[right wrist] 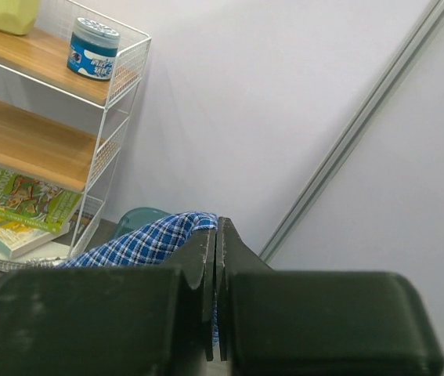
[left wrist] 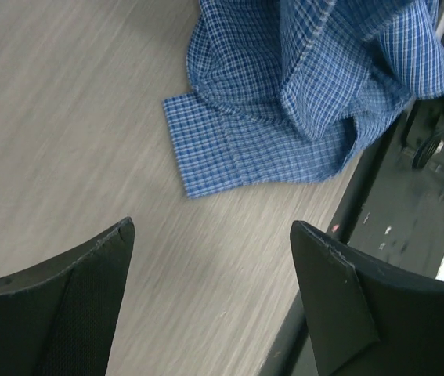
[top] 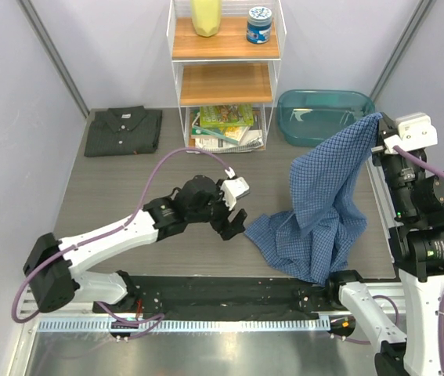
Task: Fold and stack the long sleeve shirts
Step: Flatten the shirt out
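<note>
My left gripper moves down and to the right in the top view next. Then it closes on the folded tip of the shirt's loose corner (top: pixel 304 233) (left wrist: pixel 309 129), which hangs low.
The blue checked shirt (top: pixel 321 205) hangs from my right gripper (top: pixel 378 125), which is shut on its top edge and holds it high at the right; its lower part lies crumpled on the table. In the right wrist view the cloth (right wrist: pixel 139 243) is pinched between the closed jaws of that gripper (right wrist: pixel 217 235). My left gripper (top: pixel 233 223) is open and empty, low over the table just left of the shirt's cuff (left wrist: pixel 229 149). The dark charcoal shirt (top: pixel 124 131) lies folded at the back left.
A teal plastic tub (top: pixel 323 115) stands at the back right behind the hanging shirt. A white wire shelf (top: pixel 223 74) with books, a jar and a yellow object stands at the back centre. A black mat (top: pixel 229 294) runs along the near edge.
</note>
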You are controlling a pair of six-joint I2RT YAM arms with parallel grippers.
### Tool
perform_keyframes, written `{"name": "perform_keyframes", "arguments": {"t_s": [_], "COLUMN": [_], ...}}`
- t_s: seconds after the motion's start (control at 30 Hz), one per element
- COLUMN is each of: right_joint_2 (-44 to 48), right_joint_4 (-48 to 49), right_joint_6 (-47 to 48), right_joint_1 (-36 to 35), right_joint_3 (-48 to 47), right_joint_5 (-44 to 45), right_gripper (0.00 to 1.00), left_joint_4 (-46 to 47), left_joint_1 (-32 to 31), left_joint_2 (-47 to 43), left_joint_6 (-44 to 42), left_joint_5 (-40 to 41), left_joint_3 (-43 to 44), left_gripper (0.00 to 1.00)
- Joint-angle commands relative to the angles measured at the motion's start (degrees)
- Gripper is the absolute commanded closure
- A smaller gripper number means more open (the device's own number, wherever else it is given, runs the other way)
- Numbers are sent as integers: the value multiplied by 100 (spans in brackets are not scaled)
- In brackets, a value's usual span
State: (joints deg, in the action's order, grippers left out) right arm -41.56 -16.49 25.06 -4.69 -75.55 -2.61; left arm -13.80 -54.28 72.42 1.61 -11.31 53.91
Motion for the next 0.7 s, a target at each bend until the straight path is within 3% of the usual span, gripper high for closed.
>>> {"name": "perform_keyframes", "arguments": {"t_s": [0.0, 0.17, 0.5, 0.67], "right_joint_2": [-220, -370, -625, -678], "right_joint_4": [427, 603, 753, 753], "right_joint_6": [-89, -19, 8, 52], "right_joint_1": [3, 3, 12, 12], "right_joint_3": [-337, -434, -663, -680], "right_joint_5": [24, 85, 147, 138], "right_gripper": [99, 99, 99, 99], "left_joint_4": [1756, 2592, 4533, 4957], "left_joint_1": [-204, -741, -759, -803], "left_joint_2": [420, 852, 2214, 2653], "left_joint_6": [1438, 1571, 2010, 2309], "left_joint_5": [-221, -91, -441, -758], "left_joint_3": [-170, -495, -531, -373], "left_gripper": [20, 23, 25, 29]}}
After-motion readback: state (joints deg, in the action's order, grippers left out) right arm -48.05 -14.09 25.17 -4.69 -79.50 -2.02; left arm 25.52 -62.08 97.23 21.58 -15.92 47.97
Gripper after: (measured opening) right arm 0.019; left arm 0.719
